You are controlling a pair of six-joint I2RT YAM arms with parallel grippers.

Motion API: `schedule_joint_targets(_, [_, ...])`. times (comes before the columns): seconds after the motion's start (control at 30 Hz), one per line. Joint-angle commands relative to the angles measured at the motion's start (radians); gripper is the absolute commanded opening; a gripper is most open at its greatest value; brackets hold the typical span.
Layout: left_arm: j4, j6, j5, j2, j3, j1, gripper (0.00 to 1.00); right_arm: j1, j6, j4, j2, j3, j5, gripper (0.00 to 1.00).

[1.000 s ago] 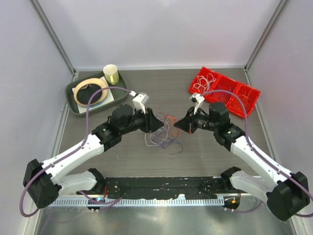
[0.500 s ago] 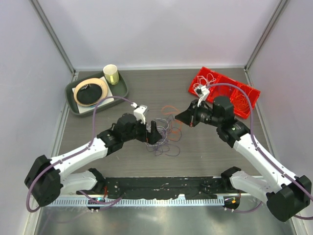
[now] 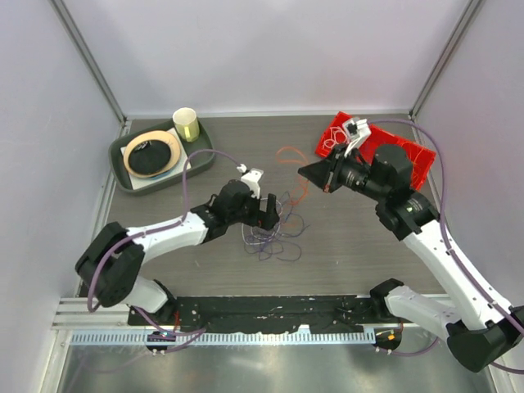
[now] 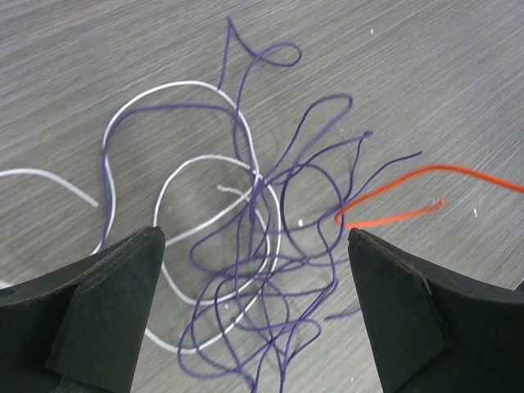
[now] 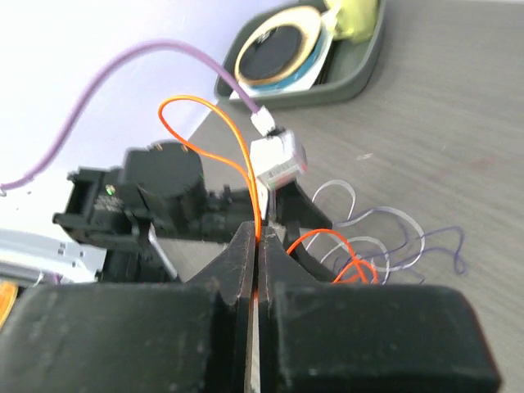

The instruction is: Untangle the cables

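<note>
My left gripper is open with the purple loops point(image 3: 277, 220) between its fingers, and it will go down slightly onto them, because the orange-red cable in my right gripper bends among them.
The cables lie in a loose tangle point(image 3: 274, 237) at mid-table. In the left wrist view purple loops point(image 4: 278, 270) cross a white cable point(image 4: 176, 88), and an orange-red cable point(image 4: 409, 176) runs off to the right. My left gripper point(image 3: 272, 217) is open and low over the tangle, with the purple loops between its fingers point(image 4: 106, 319). My right gripper point(image 3: 302, 171) is raised and shut on the orange-red cable point(image 3: 286, 154), which loops above it and trails down to the tangle. The right wrist view shows the cable point(image 5: 219, 131) pinched between the shut jaws of the right gripper point(image 5: 258, 239).
A green tray point(image 3: 120, 176) at the back left holds a stack of plates point(image 3: 152, 151) and a pale cup point(image 3: 187, 124). A red bin point(image 3: 413, 155) with more thin cables stands at the back right, partly behind my right arm.
My right gripper has risen and moved back-right, drawing the orange-red cable out of the tangle. My left gripper has come down, low over the tangle.
</note>
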Motion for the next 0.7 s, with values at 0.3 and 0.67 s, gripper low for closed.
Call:
schedule_joint_targets(0.3, [0.028, 0.001, -0.014, 0.213, 0.139, 0.004, 0.35, 0.0, -0.15, -0.076, -0.063, 0.306, 0.612, 0.01])
schedule_joint_targets(0.67, [-0.049, -0.04, -0.18, 0.106, 0.05, 0.013, 0.0, -0.007, -0.346, -0.075, -0.014, 0.422, 1.255, 0.01])
